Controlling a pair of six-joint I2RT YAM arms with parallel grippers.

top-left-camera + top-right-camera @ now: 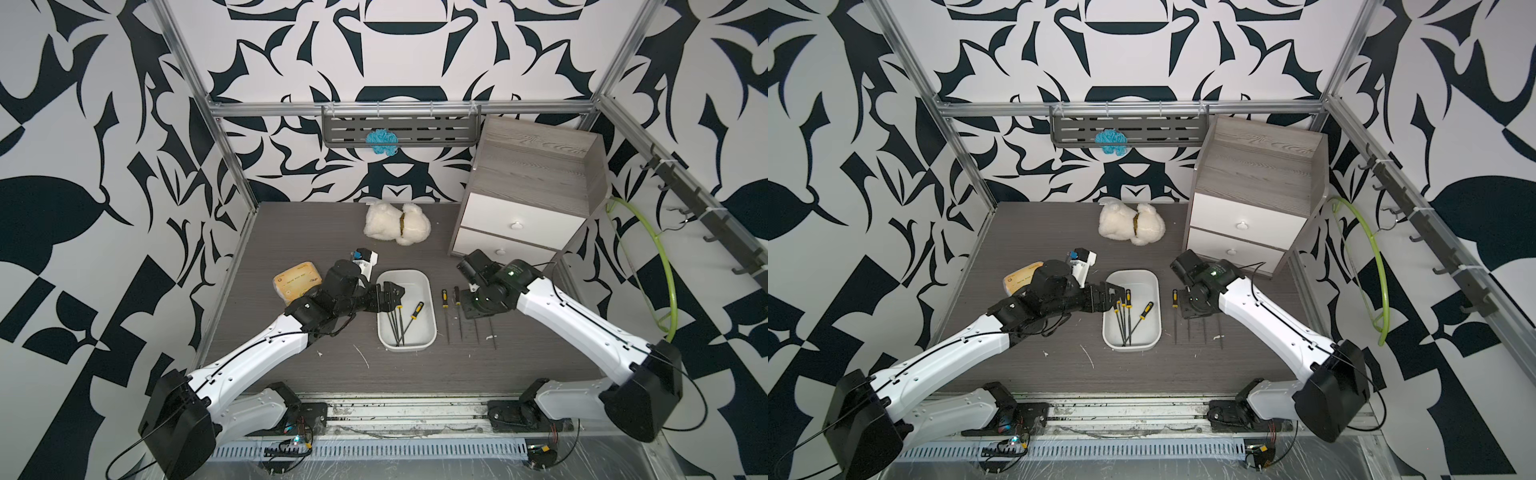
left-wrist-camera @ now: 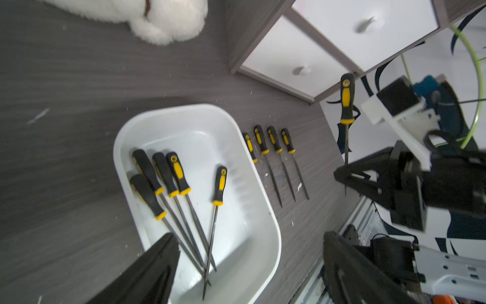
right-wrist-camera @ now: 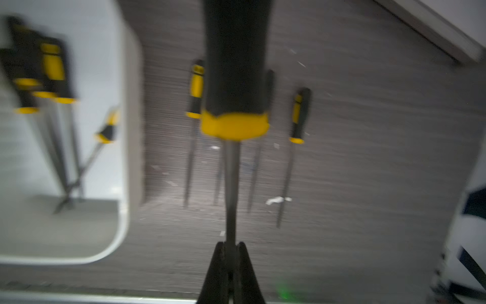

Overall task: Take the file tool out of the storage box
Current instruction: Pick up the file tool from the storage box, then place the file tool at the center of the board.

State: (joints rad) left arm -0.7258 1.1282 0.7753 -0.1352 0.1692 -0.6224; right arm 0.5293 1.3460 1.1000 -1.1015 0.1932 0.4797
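Observation:
The row of files already laid out is below my right gripper, so my right gripper needs to swing away from the box (image 1: pixel 415 286) and down next, to the bare tabletop past the last file, and let go of the blade there.
The white storage box (image 1: pixel 415 286) (image 1: pixel 1142 286) (image 2: pixel 197 142) sits mid-table with several file tools (image 1: pixel 417 309) (image 1: pixel 1146 309) (image 2: pixel 220 184) inside, black-and-yellow handles at the far end. My left gripper (image 1: pixel 395 297) (image 1: pixel 1113 297) (image 2: pixel 248 237) hangs open above the box's left side, holding nothing. Just right of the box, my right gripper (image 1: pixel 473 309) (image 2: pixel 347 173) (image 3: pixel 231 244) is shut on the metal shank of one file (image 2: pixel 347 105) (image 3: pixel 234 79), held above the table. Beneath it, several more files (image 1: pixel 444 297) (image 2: pixel 273 139) (image 3: pixel 196 89) lie side by side on the table.
A grey cabinet with white drawers (image 1: pixel 528 195) stands at the back right, close behind my right arm. A white plush toy (image 1: pixel 397 224) lies at the back centre. A yellow packet (image 1: pixel 297 280) lies left of my left wrist. A green hoop (image 1: pixel 660 266) hangs on the right wall.

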